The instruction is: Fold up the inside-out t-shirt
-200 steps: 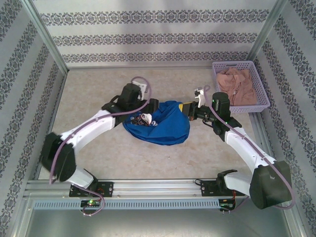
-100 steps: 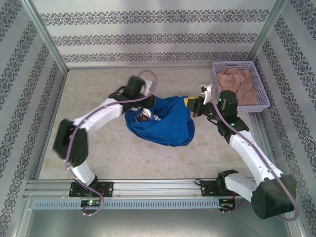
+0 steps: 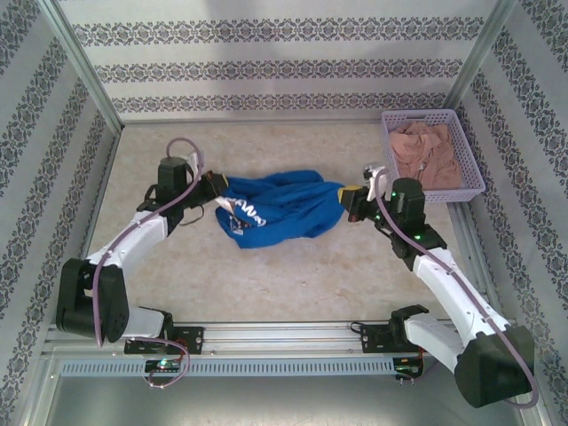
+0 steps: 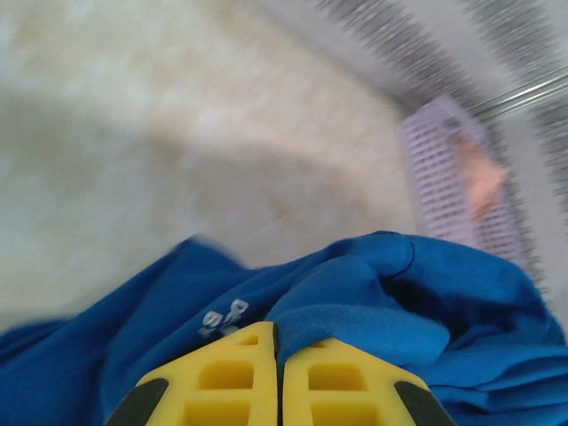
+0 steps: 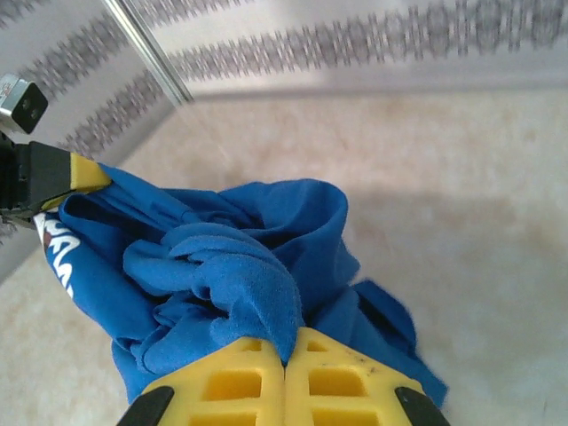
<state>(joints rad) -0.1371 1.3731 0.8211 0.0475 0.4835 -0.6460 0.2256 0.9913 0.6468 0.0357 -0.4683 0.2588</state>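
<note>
I need to ease my left gripper back toward the creased middle between it and my right gripper next and release the fold, because the t-shirt (image 3: 282, 209) is bunched.
The inside-out t-shirt (image 3: 282, 209), royal blue with white print, hangs bunched and stretched between both grippers over the middle of the table. My left gripper (image 3: 216, 188) is shut on its left end; in the left wrist view the yellow fingertips (image 4: 235, 368) pinch a blue fold (image 4: 355, 306). My right gripper (image 3: 348, 194) is shut on the right end, and in the right wrist view its gripper (image 5: 286, 355) clamps a gathered ridge of the t-shirt (image 5: 235, 275). The left gripper's yellow tip (image 5: 84, 173) also appears there at the far left.
A lilac basket (image 3: 474, 177) with a pinkish-beige garment (image 3: 429, 153) stands at the back right corner, close to the right arm. Patterned walls enclose the beige table (image 3: 266, 284) on three sides.
The left gripper shut on the shirt's left end and pulled it left. The shirt went from a rounded heap to a wider stretched band. The right gripper shifted slightly right.
</note>
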